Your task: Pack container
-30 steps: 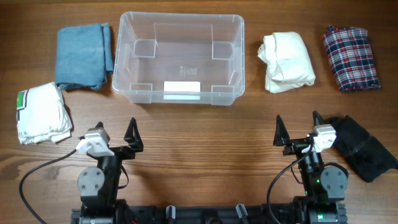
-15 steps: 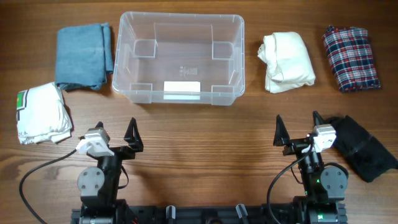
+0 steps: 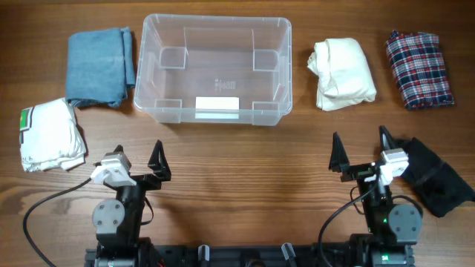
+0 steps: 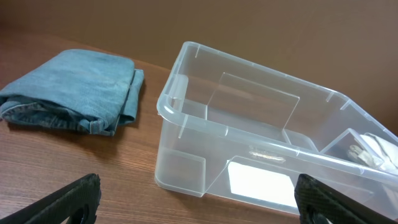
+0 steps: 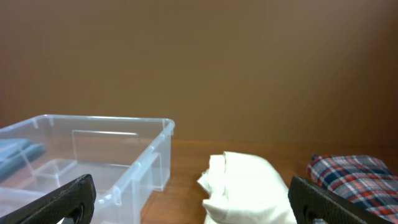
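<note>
My right gripper will next lift outward over the cream cloth, then turn and lower onto the cream cloth's edge facing the plaid cloth [image 3: 366, 70], where empty table gives room.
The clear plastic container [image 3: 215, 68] with a white label stands empty at the back middle of the table; it also shows in the left wrist view [image 4: 261, 162] and the right wrist view [image 5: 93, 162]. Folded cloths lie around it: blue denim [image 3: 100, 65], white with a green patch [image 3: 50, 134], cream [image 3: 343, 73], plaid [image 3: 418, 69] and black [image 3: 434, 176]. My left gripper [image 3: 137, 165] is open and empty near the front left. My right gripper [image 3: 361, 157] is open and empty near the front right, beside the black cloth.
The wooden table [image 3: 237, 170] stretches between the grippers and the container. The denim cloth [image 4: 71, 93] lies left of the container. The cream cloth [image 5: 249, 190] and plaid cloth [image 5: 354, 177] lie right of it.
My right gripper has risen slightly. The left arm and all the cloths are unchanged.
</note>
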Motion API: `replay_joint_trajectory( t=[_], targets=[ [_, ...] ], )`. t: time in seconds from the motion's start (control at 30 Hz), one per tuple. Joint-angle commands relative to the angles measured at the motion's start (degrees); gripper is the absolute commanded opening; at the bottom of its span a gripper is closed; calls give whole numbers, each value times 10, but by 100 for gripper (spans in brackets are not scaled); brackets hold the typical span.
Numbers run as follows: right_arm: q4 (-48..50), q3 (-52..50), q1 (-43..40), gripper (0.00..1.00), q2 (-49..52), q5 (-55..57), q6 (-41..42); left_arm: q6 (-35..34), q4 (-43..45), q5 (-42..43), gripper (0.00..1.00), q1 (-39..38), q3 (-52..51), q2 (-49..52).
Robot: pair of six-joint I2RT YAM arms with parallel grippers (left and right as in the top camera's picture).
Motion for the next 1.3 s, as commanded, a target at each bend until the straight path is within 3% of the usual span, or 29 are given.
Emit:
replay_joint_trajectory(
  t=[0.0, 0.2, 0.37, 0.57, 0.73, 0.93, 1.27],
  targets=[
    [9, 143, -2, 100, 146, -38, -4, 3, 0, -3, 100, -4, -3, -4],
    [-107, 498, -2, 100, 526, -123, -16, 3, 0, -3, 100, -4, -3, -4],
    [-278, 762, -3, 100, 790, -188, -151, 3, 0, -3, 100, -4, -3, -4],
    [-297, 779, -21, 100, 882, -142, -139, 3, 0, -3, 100, -4, -3, -4],
    [-322, 779, -107, 100, 939, -146, -140, 3, 0, -3, 100, -4, -3, -4],
    [-363, 779, -163, 95, 1060, -215, -221, 3, 0, -3, 100, -4, -3, -4],
    [-308, 779, -192, 95, 1149, -242, -257, 3, 0, -3, 100, -4, -3, -4]
  ],
)
